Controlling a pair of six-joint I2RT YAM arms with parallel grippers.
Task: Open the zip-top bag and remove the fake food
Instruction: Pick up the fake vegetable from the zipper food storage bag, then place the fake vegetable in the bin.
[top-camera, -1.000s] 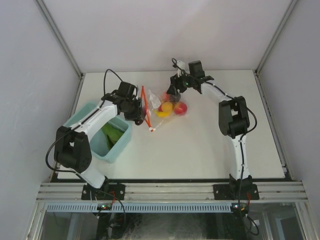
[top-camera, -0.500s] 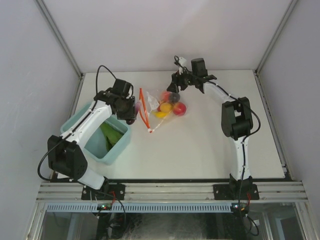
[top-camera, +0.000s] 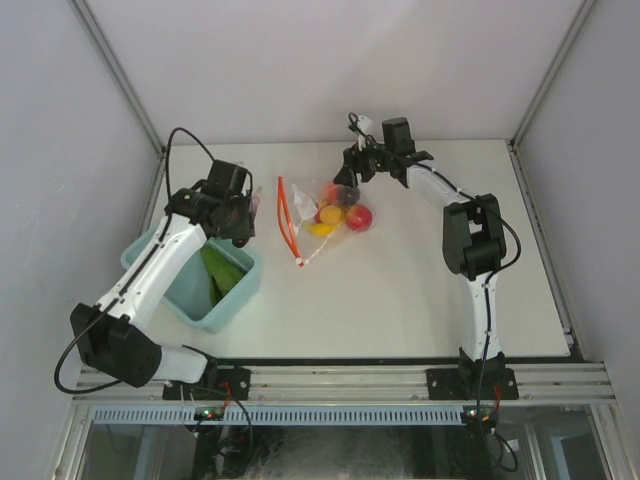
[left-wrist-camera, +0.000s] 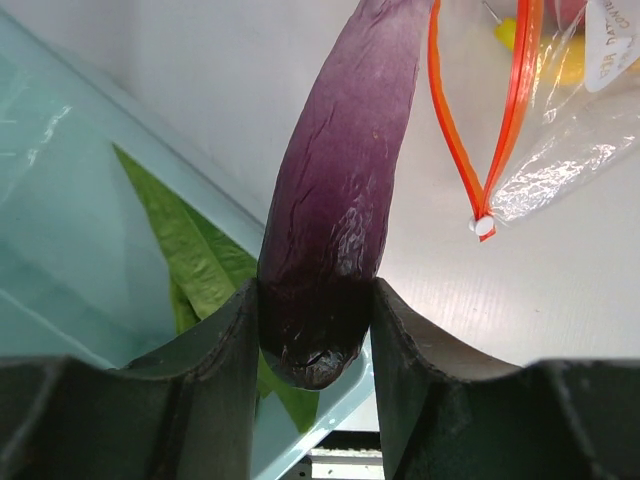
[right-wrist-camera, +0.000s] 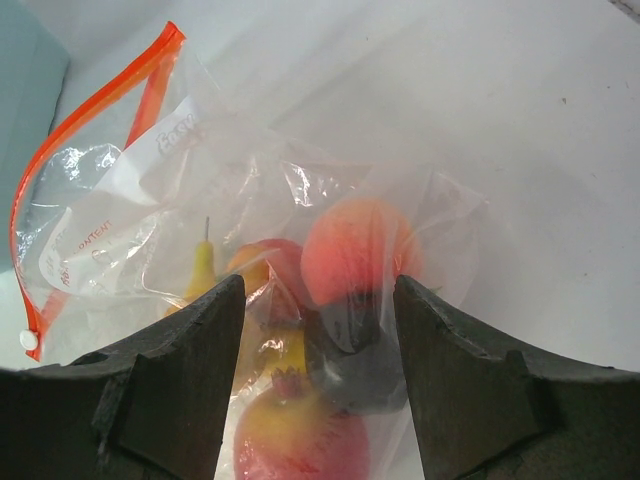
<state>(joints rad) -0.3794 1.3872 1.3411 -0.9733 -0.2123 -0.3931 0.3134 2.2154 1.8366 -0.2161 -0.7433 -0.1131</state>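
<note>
The leafy pieces lie below my left gripper, on its left side in the top view, so I should next move it down and to that side and release the eggplant (left-wrist-camera: 335, 200).
The zip-top bag (top-camera: 325, 215) lies at the table's middle back, its red-orange zip strip (top-camera: 288, 218) parted and the white slider (top-camera: 303, 260) at the near end. Yellow, red and orange fake food (top-camera: 340, 214) shows inside. My left gripper (top-camera: 243, 210) is shut on a dark purple eggplant (left-wrist-camera: 335, 200) and holds it over the light blue bin's right rim. My right gripper (top-camera: 350, 186) is open at the bag's far end; in the right wrist view its jaws (right-wrist-camera: 320, 330) straddle the bag (right-wrist-camera: 250, 200), with a peach-coloured fruit (right-wrist-camera: 355, 250) and a dark piece (right-wrist-camera: 362, 350) between them.
The light blue bin (top-camera: 190, 295) stands at the left with green leafy pieces (top-camera: 222, 270) inside; the leaf (left-wrist-camera: 195, 250) also shows in the left wrist view. White walls close the table at the back and sides.
My left gripper has moved left, away from the bag's mouth, carrying the purple eggplant toward the bin. The right gripper has shifted slightly toward the back and stayed at the bag's far end.
</note>
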